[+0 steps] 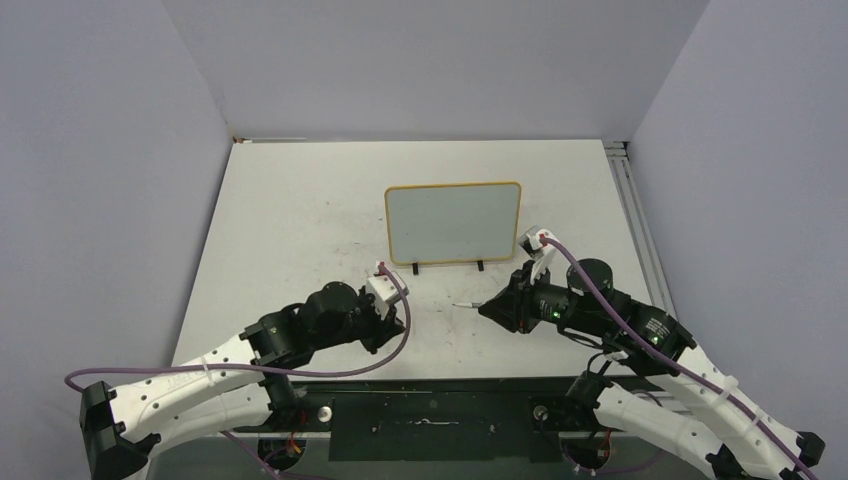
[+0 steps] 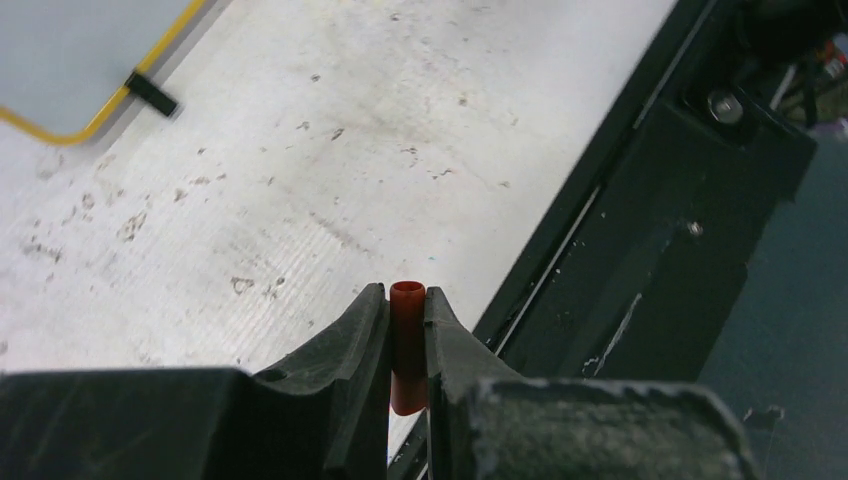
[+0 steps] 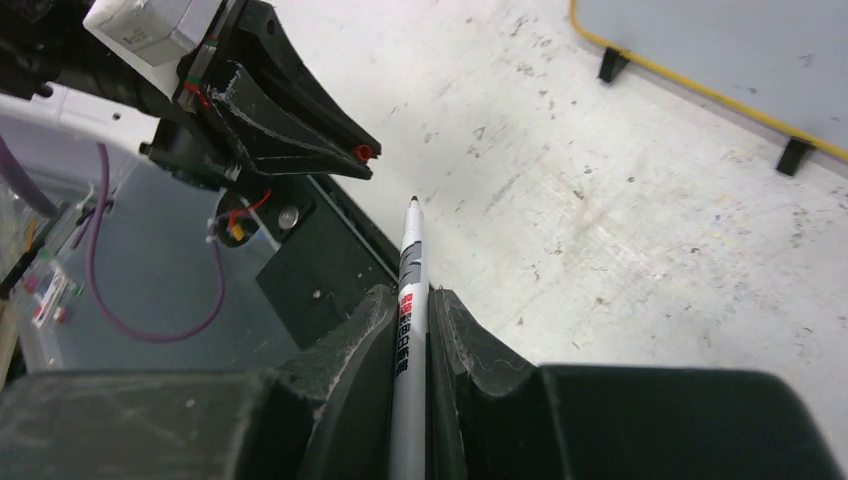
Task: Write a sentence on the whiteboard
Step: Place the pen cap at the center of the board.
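Observation:
My left gripper draws away from the marker's tip next and lowers to release the red cap [image 2: 407, 340] on the clear tabletop below. The marker's tip is already bare.
The whiteboard [image 1: 453, 222], yellow-framed with two small black feet, stands at the middle of the table. Its white face shows no sentence. One corner of it shows in the left wrist view [image 2: 70, 50] and its lower edge in the right wrist view [image 3: 720, 50]. My right gripper [image 1: 490, 308] [image 3: 412, 295] is shut on a white marker [image 3: 410, 260], whose bare tip [image 1: 457, 303] points left, in front of the board. My left gripper [image 1: 395, 315] [image 2: 405, 292] is shut on the marker's red cap [image 2: 407, 340]. The cap's open end [image 3: 363, 153] sits a short way from the marker tip.
The black base plate [image 1: 430, 425] and the table's near edge lie just below both grippers. A metal rail [image 1: 625, 190] runs along the table's right side. Grey walls close in the left, back and right. The tabletop [image 1: 300, 220] is scuffed white.

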Controlling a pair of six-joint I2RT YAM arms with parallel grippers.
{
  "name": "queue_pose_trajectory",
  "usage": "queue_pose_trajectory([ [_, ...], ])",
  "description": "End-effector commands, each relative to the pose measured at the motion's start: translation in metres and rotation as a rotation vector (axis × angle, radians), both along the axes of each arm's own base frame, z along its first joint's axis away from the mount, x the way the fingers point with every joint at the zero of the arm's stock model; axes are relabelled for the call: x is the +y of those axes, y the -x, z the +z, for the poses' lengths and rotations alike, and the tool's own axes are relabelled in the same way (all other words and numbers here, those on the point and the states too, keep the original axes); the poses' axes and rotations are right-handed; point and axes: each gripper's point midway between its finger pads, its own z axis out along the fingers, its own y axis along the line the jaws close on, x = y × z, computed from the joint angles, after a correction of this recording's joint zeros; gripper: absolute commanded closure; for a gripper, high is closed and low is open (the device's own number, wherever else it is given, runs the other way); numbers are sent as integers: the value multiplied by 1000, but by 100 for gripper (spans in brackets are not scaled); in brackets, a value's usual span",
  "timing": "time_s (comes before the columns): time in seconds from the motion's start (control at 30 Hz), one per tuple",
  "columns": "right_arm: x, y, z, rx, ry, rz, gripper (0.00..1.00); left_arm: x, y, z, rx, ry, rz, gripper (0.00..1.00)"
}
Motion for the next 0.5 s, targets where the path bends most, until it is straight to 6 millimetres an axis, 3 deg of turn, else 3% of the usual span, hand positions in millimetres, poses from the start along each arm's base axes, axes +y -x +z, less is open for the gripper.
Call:
queue_pose_trajectory([
  [0.0,-14,-30,11,-102,-53,-193,95,21,-33,0,93,72,388,100],
  [0.2,-24,-41,11,-148,-79,-276,95,50,-49,-46,186,18,661,96],
  [0.47,-21,-43,-18,-105,-52,-284,95,53,-64,-91,273,-6,746,92],
])
